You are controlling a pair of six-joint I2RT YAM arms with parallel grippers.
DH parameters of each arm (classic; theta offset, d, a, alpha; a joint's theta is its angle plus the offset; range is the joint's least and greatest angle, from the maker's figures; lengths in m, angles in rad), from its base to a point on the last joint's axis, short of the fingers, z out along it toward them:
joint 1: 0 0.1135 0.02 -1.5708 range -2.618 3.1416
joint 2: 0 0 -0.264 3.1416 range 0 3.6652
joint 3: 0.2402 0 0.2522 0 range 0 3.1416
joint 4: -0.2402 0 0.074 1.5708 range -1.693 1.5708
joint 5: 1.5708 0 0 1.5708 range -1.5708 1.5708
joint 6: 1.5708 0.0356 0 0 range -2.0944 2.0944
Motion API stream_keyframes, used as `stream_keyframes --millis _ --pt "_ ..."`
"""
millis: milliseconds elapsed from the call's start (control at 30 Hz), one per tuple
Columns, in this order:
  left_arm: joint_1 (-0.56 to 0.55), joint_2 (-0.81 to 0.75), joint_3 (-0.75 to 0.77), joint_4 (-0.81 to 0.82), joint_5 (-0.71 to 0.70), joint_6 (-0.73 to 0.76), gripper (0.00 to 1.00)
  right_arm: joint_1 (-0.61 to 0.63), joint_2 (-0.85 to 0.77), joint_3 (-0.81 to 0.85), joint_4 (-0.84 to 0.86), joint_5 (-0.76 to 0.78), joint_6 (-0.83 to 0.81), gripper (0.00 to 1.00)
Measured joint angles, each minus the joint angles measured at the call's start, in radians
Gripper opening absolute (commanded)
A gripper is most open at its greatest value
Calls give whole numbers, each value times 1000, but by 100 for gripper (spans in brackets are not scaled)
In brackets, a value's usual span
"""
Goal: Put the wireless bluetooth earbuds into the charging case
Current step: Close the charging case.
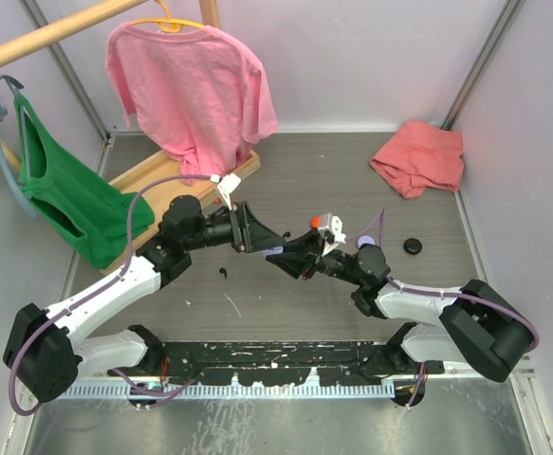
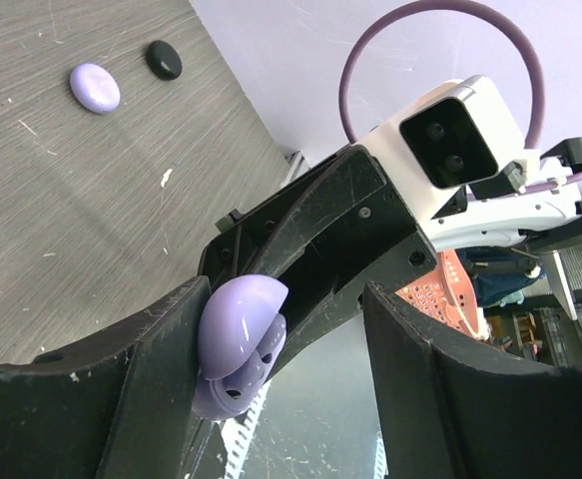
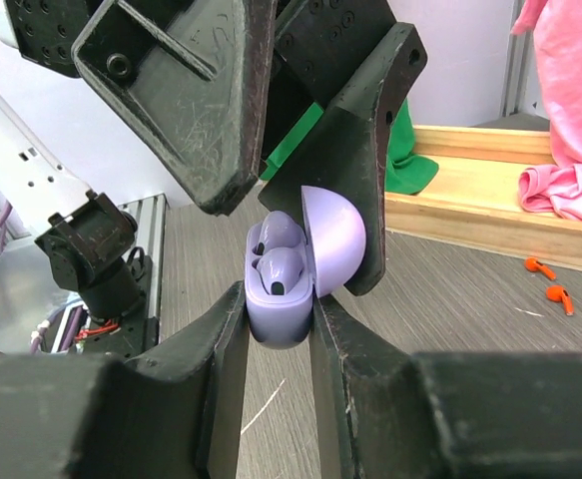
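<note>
Both earbuds are already in the wells. My right gripper needs to put its case down on the table beside the closed lilac case next and let go.
My right gripper (image 3: 279,311) is shut on the base of an open lilac charging case (image 3: 281,321), held above the table. Two lilac earbuds (image 3: 276,271) sit in its wells. The lid (image 3: 332,239) stands open and rests against one finger (image 3: 370,150) of my left gripper (image 2: 286,295). The left gripper is open, its jaws wide apart around the case (image 2: 233,339). Two orange-red earbuds (image 3: 549,281) lie loose on the table near the wooden base. In the top view both grippers (image 1: 274,248) meet at the table's middle.
A closed lilac case (image 2: 95,87) and a black case (image 2: 164,59) lie on the table behind the right arm. A small black bit (image 1: 224,273) lies under the left arm. A wooden rack (image 1: 153,171) with a pink shirt (image 1: 191,85) and green shirt (image 1: 67,199) stands back left. A red cloth (image 1: 420,156) lies back right.
</note>
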Motion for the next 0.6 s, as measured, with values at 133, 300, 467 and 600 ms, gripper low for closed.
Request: stream_keyframes --millis 133,300,467,600 --pt "0 -18 0 0 0 0 63 0 0 0 14 -11 9 1" --pt "4 -40 0 0 0 0 63 0 12 0 17 -35 23 1" --pt "11 -56 0 0 0 4 65 0 26 -1 9 -58 36 1" --pt "21 -76 0 -35 -13 36 71 0 26 -1 -7 -67 47 1"
